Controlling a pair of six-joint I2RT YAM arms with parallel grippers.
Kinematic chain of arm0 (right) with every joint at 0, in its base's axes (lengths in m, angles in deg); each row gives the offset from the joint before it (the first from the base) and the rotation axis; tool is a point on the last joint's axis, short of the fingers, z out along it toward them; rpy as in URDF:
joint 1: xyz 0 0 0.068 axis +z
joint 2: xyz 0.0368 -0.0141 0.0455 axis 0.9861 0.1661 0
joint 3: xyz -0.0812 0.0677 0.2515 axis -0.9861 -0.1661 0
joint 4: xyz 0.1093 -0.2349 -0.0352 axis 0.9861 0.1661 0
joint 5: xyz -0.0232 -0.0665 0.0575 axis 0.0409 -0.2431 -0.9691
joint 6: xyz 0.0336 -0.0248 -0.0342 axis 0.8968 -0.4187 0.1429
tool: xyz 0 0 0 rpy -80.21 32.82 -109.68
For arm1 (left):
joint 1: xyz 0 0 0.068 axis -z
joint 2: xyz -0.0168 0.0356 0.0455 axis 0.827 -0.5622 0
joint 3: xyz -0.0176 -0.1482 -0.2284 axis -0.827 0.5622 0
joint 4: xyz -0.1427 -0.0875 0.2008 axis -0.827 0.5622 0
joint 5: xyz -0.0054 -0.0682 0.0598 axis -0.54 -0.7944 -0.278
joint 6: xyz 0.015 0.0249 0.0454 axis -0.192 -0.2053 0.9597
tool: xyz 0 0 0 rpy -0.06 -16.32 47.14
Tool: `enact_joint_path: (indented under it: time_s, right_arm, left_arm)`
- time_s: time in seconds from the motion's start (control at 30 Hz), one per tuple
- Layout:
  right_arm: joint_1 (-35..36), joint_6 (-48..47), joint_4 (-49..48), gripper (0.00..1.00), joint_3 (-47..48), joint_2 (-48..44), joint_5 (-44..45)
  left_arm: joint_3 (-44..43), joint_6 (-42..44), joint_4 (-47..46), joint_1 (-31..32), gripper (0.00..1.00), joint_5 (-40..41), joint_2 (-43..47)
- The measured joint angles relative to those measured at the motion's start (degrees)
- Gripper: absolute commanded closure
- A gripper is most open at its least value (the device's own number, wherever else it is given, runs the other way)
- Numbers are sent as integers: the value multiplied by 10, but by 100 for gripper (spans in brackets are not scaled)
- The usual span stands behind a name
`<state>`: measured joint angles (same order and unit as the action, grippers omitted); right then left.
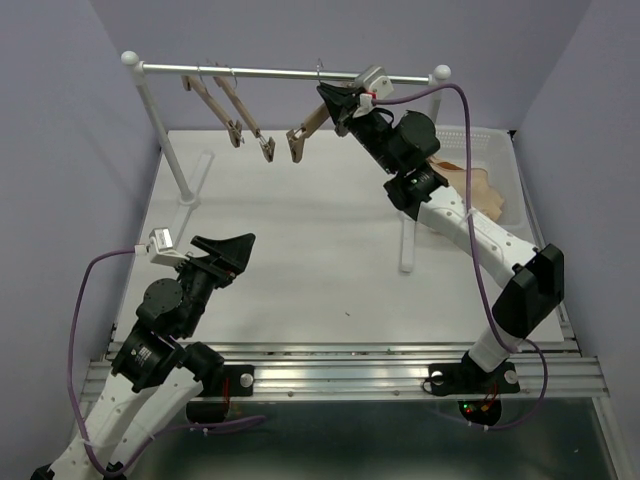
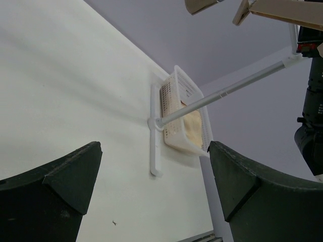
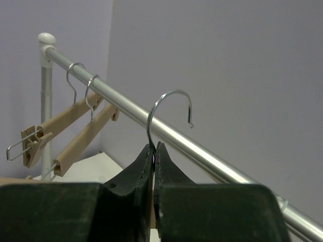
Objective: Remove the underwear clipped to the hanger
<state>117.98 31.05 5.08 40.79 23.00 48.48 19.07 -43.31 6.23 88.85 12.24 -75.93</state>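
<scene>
The tip of the wire hook still shows above the metal bar (image 1: 290, 72) (image 3: 174, 137). My right gripper will next move down toward the bar, set the hook's curve over it and then let go of the hook.
My right gripper (image 1: 337, 100) is shut on the wire hook (image 3: 169, 101) of a light-brown wooden hanger (image 1: 308, 128), holding it up at the metal rail (image 1: 290, 72). The hook arcs level with the rail; I cannot tell whether it rests on it. No cloth hangs from this hanger, and its clip (image 1: 297, 148) is bare. The pale beige underwear (image 1: 487, 195) lies in the white basket (image 1: 500, 140) at the right, also visible in the left wrist view (image 2: 194, 123). My left gripper (image 1: 232, 250) is open and empty, high over the table's near left.
Two more bare wooden hangers (image 1: 225, 105) hang on the rail's left part (image 3: 65, 123). The white rack posts (image 1: 160, 125) and foot (image 2: 154, 146) stand on the white table. A darker orange-brown cloth (image 1: 450, 165) lies in the basket behind my right arm.
</scene>
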Motion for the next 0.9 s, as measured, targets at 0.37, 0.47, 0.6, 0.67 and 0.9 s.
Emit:
enact_joint_path:
  time_s: [0.37, 0.47, 0.6, 0.67, 0.9]
  right_arm:
    - [-16, 25, -10, 99, 6, 30, 5]
    - [-22, 36, -11, 99, 6, 30, 7]
    - [-30, 49, -15, 99, 6, 30, 7]
    - [-35, 55, -18, 99, 6, 30, 7]
    - [-42, 73, -26, 99, 5, 31, 4]
  left_arm:
    - [0, 1, 0, 0, 1, 7, 0]
    - [0, 1, 0, 0, 1, 8, 0]
    - [0, 1, 2, 0, 1, 8, 0]
    - [0, 1, 5, 0, 1, 8, 0]
    - [0, 1, 14, 0, 1, 11, 9]
